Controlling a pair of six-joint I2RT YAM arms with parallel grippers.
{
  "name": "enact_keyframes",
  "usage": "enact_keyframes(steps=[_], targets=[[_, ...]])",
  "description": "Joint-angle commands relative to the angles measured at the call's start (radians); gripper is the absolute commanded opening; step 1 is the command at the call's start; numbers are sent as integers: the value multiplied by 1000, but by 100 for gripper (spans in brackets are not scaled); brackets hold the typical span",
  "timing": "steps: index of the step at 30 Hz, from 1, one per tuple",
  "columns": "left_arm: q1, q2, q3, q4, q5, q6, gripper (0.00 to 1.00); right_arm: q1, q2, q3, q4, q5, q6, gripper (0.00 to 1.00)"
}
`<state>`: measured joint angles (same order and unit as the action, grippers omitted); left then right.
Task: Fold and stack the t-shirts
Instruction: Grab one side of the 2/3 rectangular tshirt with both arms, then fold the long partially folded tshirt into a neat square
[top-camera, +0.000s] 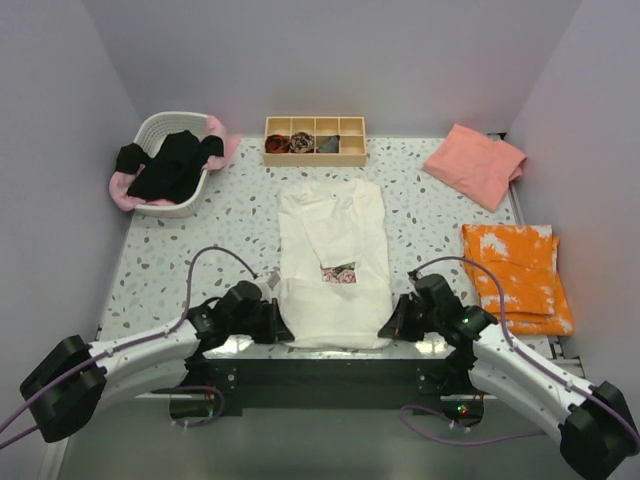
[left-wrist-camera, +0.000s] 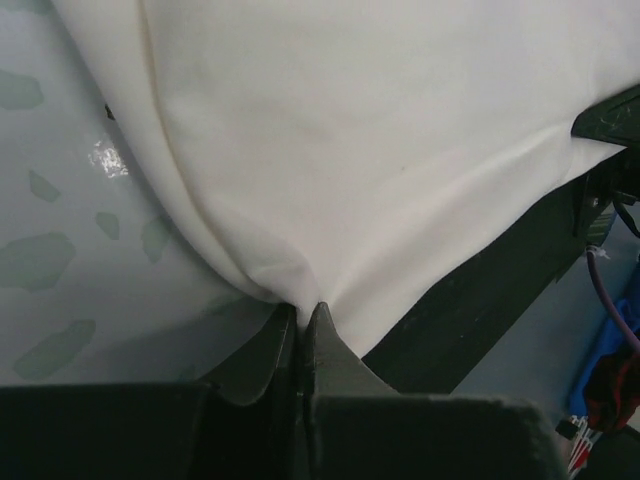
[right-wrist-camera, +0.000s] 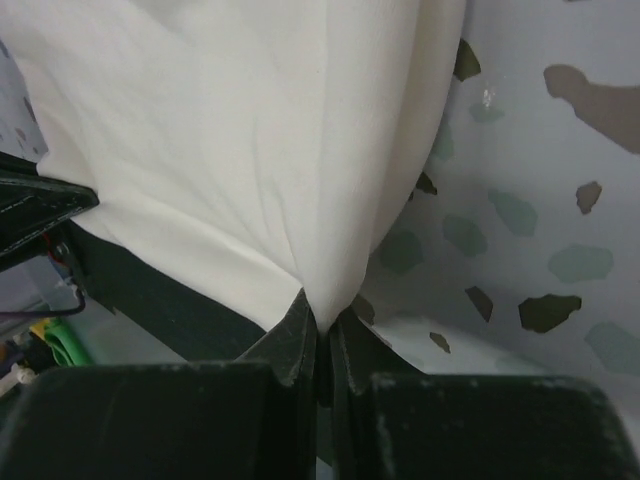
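With the sides folded in, my left gripper will next lift the hem corner outward past the rose print (top-camera: 340, 272), then lower it near the collar.
The cream-white t-shirt (top-camera: 333, 262) lies lengthwise in the table's middle, its sides folded in, part of the rose print (top-camera: 340, 272) showing. My left gripper (top-camera: 279, 325) is shut on its near left corner (left-wrist-camera: 290, 285). My right gripper (top-camera: 388, 323) is shut on its near right corner (right-wrist-camera: 325, 290). Both corners are pinched at the table's near edge. A salmon-pink t-shirt (top-camera: 475, 164) lies folded at the back right. A black t-shirt (top-camera: 168, 164) and a light pink one (top-camera: 122, 190) hang in a white basket (top-camera: 190, 205) at the back left.
A wooden divided box (top-camera: 315, 140) with small dark rolled bundles stands at the back centre. An orange-and-white folded cloth (top-camera: 517, 275) lies at the right edge. Walls close in the table on three sides.
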<state>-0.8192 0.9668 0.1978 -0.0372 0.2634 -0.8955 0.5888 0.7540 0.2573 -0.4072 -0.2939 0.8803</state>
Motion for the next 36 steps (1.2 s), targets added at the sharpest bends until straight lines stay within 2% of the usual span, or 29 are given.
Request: enact_keyframes(steps=[1,4,9,13,19,23,28,30,36], targets=[[-18,-98,0,-141,-70,-74,0,25,-120,6,-154,74,71,0],[-18,-117,38,-196,-122,-65,0,25,-140,46,-162,108,45,0],[-18,-74,149,-237,-170,-37,0,26,5,151,-153,140,-18,0],[-17,-34,259,-303,-248,1,0,25,59,247,-124,197,-62,0],[-17,93,455,-346,-378,64,0,22,180,417,-88,298,-174,2],[0,197,575,-366,-463,107,2,-15,330,523,-44,332,-251,2],[133,300,678,-327,-426,177,4,-112,474,645,25,295,-339,3],[199,326,692,-287,-377,204,4,-165,557,698,51,231,-363,2],[271,525,857,-231,-339,265,3,-234,774,896,76,165,-415,1]])
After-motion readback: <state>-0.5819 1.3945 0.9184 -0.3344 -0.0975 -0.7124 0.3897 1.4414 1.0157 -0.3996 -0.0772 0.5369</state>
